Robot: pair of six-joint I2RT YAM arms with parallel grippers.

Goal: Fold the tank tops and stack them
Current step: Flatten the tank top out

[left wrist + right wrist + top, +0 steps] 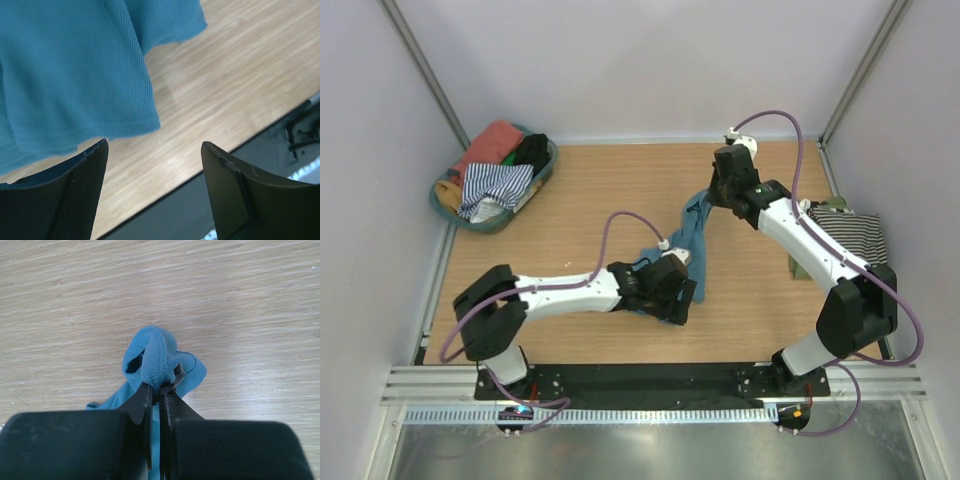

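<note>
My right gripper should next move back and down toward the bare wood [730, 238] beside the teal top to let go of the rolled strap, because the strap is hanging above the table.
A teal blue tank top [692, 245] lies loosely on the wooden table, its upper end lifted and bunched in my right gripper [712, 196]. In the right wrist view that gripper [161, 390] is shut on a rolled strap of the teal top [157, 355]. The top's lower end drapes down beside my left gripper [678, 308]. In the left wrist view the teal cloth [70, 70] fills the upper left, its hem just above the left finger [75, 195]. The left gripper [154, 144] is open, with only bare wood and the table's black edge between its fingers.
A round teal basket [548, 165] at the back left holds a striped top [495, 185], a coral one [490, 140] and other clothes. At the right edge lies a folded striped top [855, 235] on an olive one [835, 205], under the right arm.
</note>
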